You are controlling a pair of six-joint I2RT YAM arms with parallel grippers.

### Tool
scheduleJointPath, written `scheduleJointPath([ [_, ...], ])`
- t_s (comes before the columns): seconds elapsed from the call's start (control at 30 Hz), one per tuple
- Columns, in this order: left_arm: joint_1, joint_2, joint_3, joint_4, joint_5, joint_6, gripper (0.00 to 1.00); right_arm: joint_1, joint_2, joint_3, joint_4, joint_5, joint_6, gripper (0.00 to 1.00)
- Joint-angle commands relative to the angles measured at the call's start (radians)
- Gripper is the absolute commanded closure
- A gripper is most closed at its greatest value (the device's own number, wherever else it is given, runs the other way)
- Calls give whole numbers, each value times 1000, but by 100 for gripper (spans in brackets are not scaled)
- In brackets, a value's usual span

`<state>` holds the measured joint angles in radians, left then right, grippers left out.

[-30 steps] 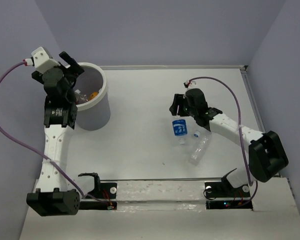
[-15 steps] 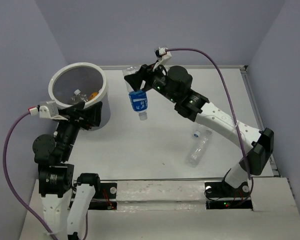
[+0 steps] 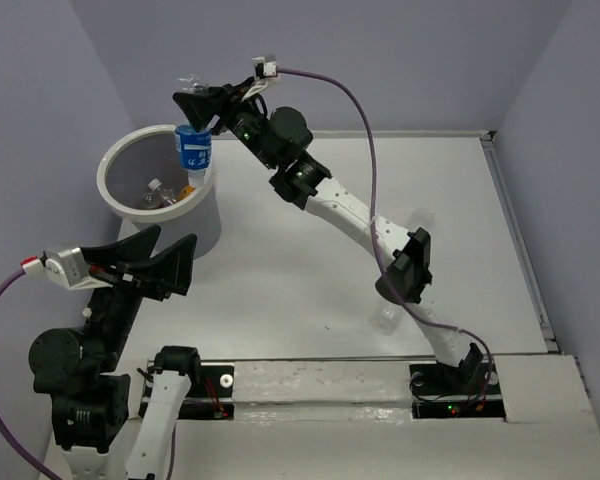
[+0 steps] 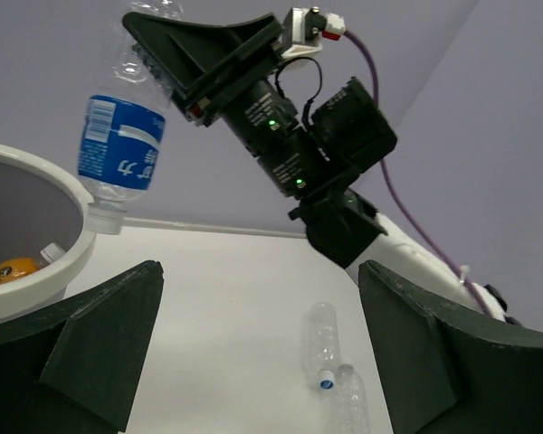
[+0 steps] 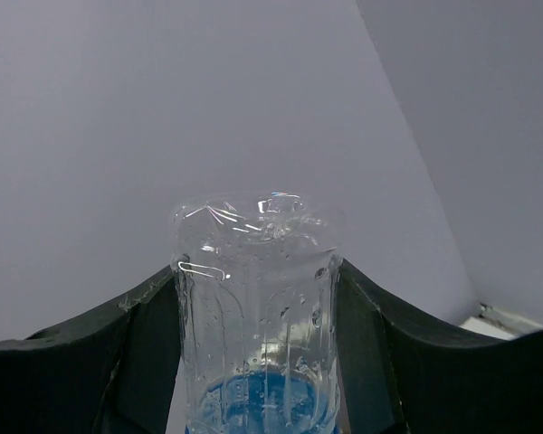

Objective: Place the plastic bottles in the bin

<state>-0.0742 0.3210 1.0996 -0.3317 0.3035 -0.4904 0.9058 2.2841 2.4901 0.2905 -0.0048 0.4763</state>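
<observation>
My right gripper lowers toward the bin's opening next and releases the bottle, since that opening lies below the gripper and to its left in the top view.
My right gripper (image 3: 200,103) is shut on the base of the clear blue-labelled bottle (image 3: 193,150) and holds it cap-down over the near-right rim of the white bin (image 3: 115,155). The right wrist view shows the bottle (image 5: 258,307) between the fingers. The left wrist view shows it (image 4: 119,154) with its white cap just above the bin's rim (image 4: 36,280). Inside the bin lie the yellow-orange bottle (image 3: 187,188) and a clear capped bottle (image 3: 156,189). Two clear bottles (image 4: 322,339) (image 4: 348,407) lie on the table. My left gripper (image 3: 130,265) is open and empty, near-left of the bin.
The right arm's elbow (image 3: 405,265) hangs over the clear bottles, so only a bit of each (image 3: 385,318) shows from above. A raised wall (image 3: 430,133) borders the table at the back and right.
My right gripper has carried the blue-labelled bottle up off the table and leftward to above the bin. My left arm has pulled back from the bin toward the near-left.
</observation>
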Motion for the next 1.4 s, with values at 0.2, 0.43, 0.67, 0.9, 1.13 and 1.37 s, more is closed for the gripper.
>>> scheduleJointPath([
  [0.2, -41, 9, 20, -9, 2, 30, 1, 59, 255, 184, 302, 140, 1, 63],
  [0.43, -41, 32, 43, -4, 14, 21, 2, 77, 214, 118, 239, 95, -96, 8],
  [0.67, -41, 107, 33, 8, 89, 9, 2, 77, -116, -310, 151, 69, -165, 4],
  [0.9, -41, 205, -105, 149, 218, -40, 2, -30, -684, -1076, 9, 278, -127, 31],
  [1.13, -151, 308, -218, 255, 165, -66, 2, -306, -1173, -1663, -353, 353, 102, 62],
  [1.37, -637, 516, -182, 312, -322, -60, 1, -381, -1405, -1852, -591, 471, 177, 26],
])
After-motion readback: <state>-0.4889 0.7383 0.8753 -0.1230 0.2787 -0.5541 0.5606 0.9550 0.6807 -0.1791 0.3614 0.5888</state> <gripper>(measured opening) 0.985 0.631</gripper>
